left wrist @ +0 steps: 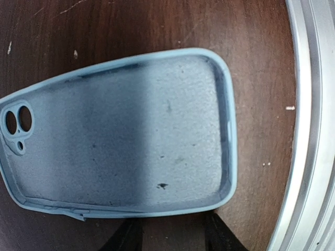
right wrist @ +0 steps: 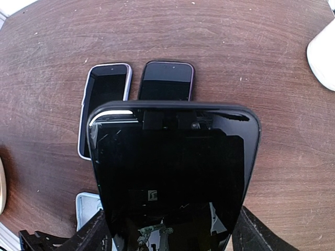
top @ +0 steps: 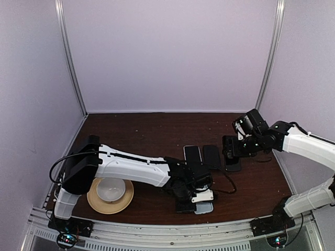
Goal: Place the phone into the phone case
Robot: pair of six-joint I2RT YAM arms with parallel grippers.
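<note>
Next I should move my right gripper back, to the left in the top view, then down onto the case's light-blue inside and release the phone, since that lies empty.
The phone (right wrist: 172,167), an all-black slab with a glossy screen, is held above the table by my right gripper (right wrist: 167,232), whose fingers press on its two long edges. In the top view it hangs under the right gripper (top: 233,149) at the right of centre. The phone case (left wrist: 120,136) lies on the table with its light-blue inside up and its camera cut-out at the left. It also shows in the top view (top: 204,208) near the front edge. My left gripper (left wrist: 172,232) is open just beside the case's long edge, with its fingers apart and holding nothing.
Two other phones lie side by side mid-table, one with a light rim (right wrist: 104,104) and a dark one (right wrist: 167,78). A tan plate (top: 94,201) with a white bowl (top: 111,189) sits front left. The metal front rail (left wrist: 309,130) runs close to the case.
</note>
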